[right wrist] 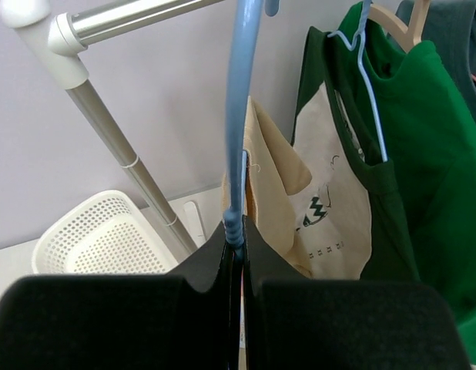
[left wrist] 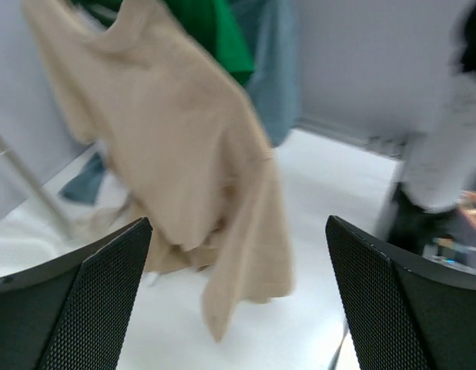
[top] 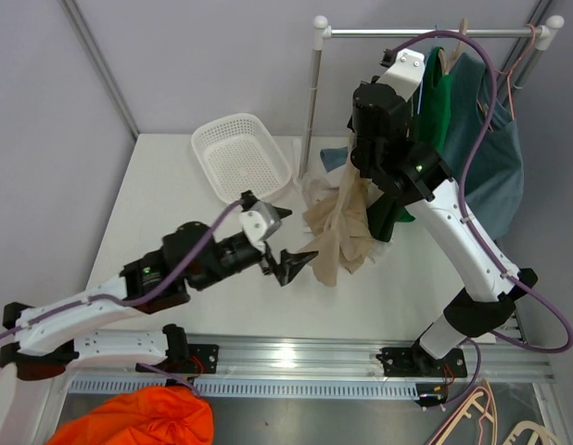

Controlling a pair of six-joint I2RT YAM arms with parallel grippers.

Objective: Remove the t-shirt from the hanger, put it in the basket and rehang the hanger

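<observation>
The bunched fold of the t-shirt's lower cloth (left wrist: 252, 240) hangs beside my left gripper's fingers, so my open left gripper needs to move around it next, to the right in the top view.
A beige t-shirt (top: 342, 227) hangs from a light blue hanger (right wrist: 238, 123) and trails down onto the white table (top: 175, 195). It takes up the upper left and middle of the left wrist view (left wrist: 184, 154), blurred. My right gripper (right wrist: 239, 239) is shut on the blue hanger's neck, just under its hook, below the rail; in the top view it (top: 375, 120) sits beside the post. My left gripper (top: 285, 243) is open and empty, just left of the shirt's lower edge, with its black fingers (left wrist: 84, 301) wide apart.
A white perforated basket (top: 240, 158) stands at the back left of the table. A metal clothes rail (top: 426, 32) with its post (top: 312, 102) carries a green shirt (top: 435, 102) and a teal garment (top: 495, 158). An orange cloth (top: 138, 422) lies below the table's front edge.
</observation>
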